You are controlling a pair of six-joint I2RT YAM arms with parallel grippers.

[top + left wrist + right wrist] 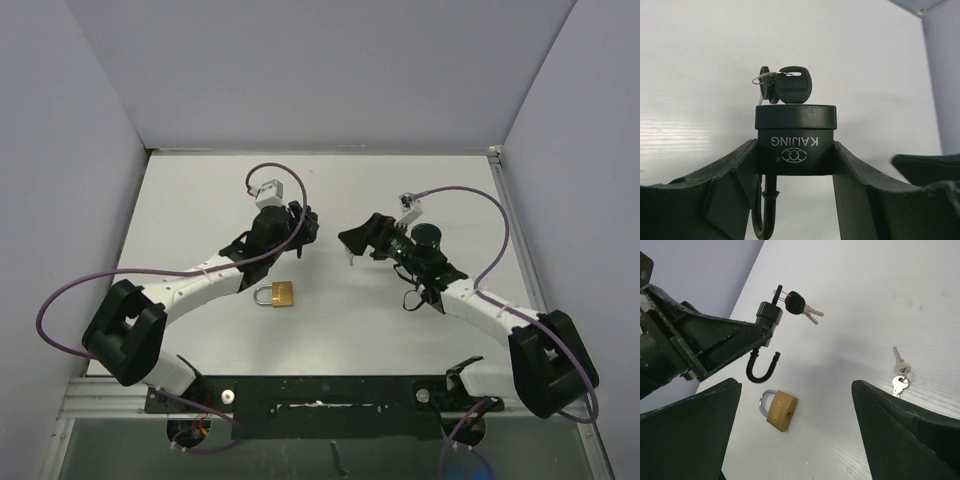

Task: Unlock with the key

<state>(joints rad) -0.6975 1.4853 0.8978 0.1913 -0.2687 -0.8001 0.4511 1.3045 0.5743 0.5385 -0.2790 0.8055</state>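
The black padlock's shackle (761,368) hangs open, so my left gripper will next tilt, lower to the bare white table outward of the brass padlock and let go of the black padlock.
My left gripper (298,226) (796,156) is shut on a black padlock (796,135) marked KAIJING, and holds it above the table. A black-headed key (795,86) sits in its keyhole, with spare keys on the ring. In the right wrist view the black padlock (768,315) shows its shackle (761,368) swung open, one end free. My right gripper (353,241) (795,440) is open and empty, a little to the right of the left gripper and facing it.
A brass padlock (281,294) (779,411) with a silver shackle lies on the white table below the left gripper. A pair of silver keys (899,376) lies on the table to its right. Grey walls stand at the left, right and back.
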